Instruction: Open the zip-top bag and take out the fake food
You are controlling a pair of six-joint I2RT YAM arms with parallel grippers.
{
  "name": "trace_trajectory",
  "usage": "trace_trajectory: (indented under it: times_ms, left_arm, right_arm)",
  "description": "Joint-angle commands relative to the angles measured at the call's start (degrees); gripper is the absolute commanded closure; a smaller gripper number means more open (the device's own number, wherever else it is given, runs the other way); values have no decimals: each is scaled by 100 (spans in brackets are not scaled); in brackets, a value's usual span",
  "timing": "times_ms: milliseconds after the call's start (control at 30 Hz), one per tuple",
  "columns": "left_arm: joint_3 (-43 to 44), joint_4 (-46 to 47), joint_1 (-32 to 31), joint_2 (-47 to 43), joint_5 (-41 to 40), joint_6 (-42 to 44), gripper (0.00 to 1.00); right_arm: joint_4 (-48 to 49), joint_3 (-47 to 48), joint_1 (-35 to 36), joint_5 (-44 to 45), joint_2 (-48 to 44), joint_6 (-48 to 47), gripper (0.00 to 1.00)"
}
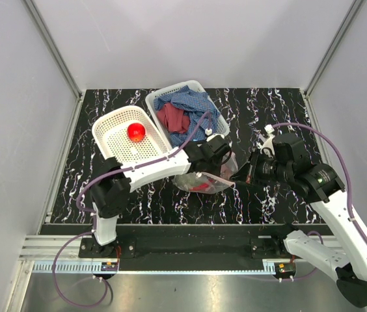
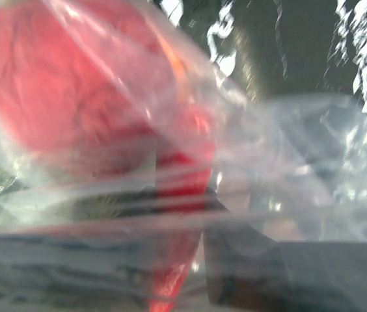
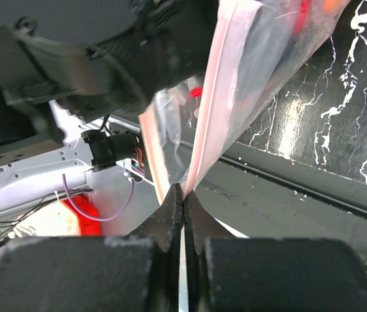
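One fruit already lies in the perforated basket [image 1: 133, 152]. My left gripper should next go up from the bag [image 1: 200, 184], left in the top view, and down to release the chili pepper.
The zip-top bag [image 1: 200, 184] is held up by my right gripper over the black marbled table. My right gripper [image 1: 243, 175] is shut on the bag's pink zip strip [image 3: 200, 156]; the bag's mouth gapes above its fingertips [image 3: 183, 192]. My left gripper [image 1: 215, 159] is at the bag's top. In the left wrist view, blurred plastic [image 2: 313, 149] covers everything. Its dark fingers [image 2: 268, 273] show through it, close on either side of the slim red chili pepper [image 2: 187, 175]. A large red round fruit [image 2: 60, 97] lies beyond, inside the bag.
A white perforated basket [image 1: 115, 146] at the back left holds one red round fruit [image 1: 136, 132]. A second white basket [image 1: 200, 91] beside it holds red and blue cloths [image 1: 183, 110]. Grey walls enclose the table on three sides.
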Motion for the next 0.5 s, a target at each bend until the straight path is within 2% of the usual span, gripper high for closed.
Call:
trace_trajectory:
  times_ms: [0,133,267,367,467]
  left_arm:
    - [9,-968,8,-696,307,-131,100]
    - [53,-1294,-80,-1197,307,-193,100]
    - [334,-1531,-98,-1514,735,-140,100]
    - [448,-1567,-107,-1724,1053,-279,100]
    - [387,-1445,-176,-2058,1036,-342,100]
  right_arm:
    - [-22,394,41,115,98,-321,100]
    - [-22,307,41,344,115,-514,100]
    - [-13,209,32,388,142,-743,100]
    - [-22,236,32,423,133,-927,100]
    - [-22,253,41,502,159,-1068,100]
